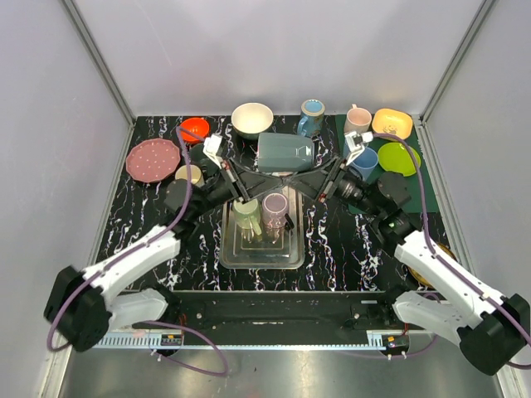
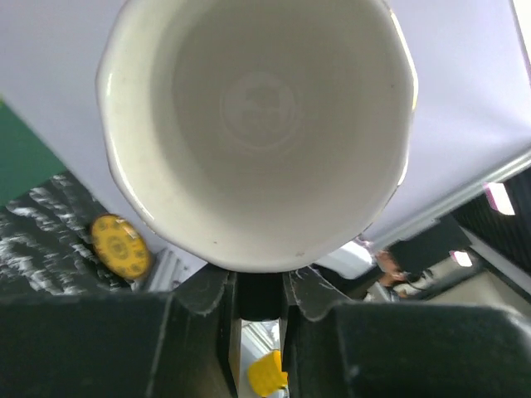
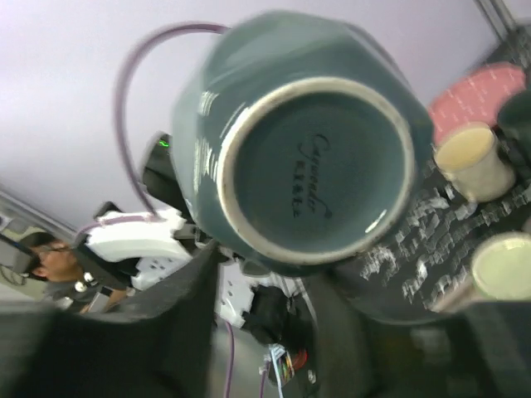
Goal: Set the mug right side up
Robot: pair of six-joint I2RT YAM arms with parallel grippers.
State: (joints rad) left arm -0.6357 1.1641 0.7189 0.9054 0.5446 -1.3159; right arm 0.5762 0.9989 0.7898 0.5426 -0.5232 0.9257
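The mug still lies sideways. My left gripper will next come down to the bare tabletop by the cream cup, turn the mug so its opening is up and release it.
The grey-blue mug (image 1: pixel 284 152) lies on its side in the air above the back of the table. My left gripper (image 1: pixel 259 172) is shut on its dark handle; the left wrist view looks straight into the mug's white inside (image 2: pixel 257 124), with the handle pinched in my left gripper (image 2: pixel 261 290). My right gripper (image 1: pixel 322 176) is at the mug's other end. The right wrist view shows the mug's base (image 3: pixel 315 166) close up. There my right gripper (image 3: pixel 265 307) is open just under the base, with background showing between its jaws.
A silver metal tray (image 1: pixel 236 253) holds a pale green cup (image 1: pixel 246 214) and a pink cup (image 1: pixel 275 205) under the mug. Behind are a pink plate (image 1: pixel 153 159), cream cup (image 1: pixel 189 174), red bowl (image 1: pixel 196 128), white bowl (image 1: pixel 252 118), blue cups, pink mug (image 1: pixel 358 118), yellow bowl (image 1: pixel 392 123), green plate (image 1: pixel 398 157).
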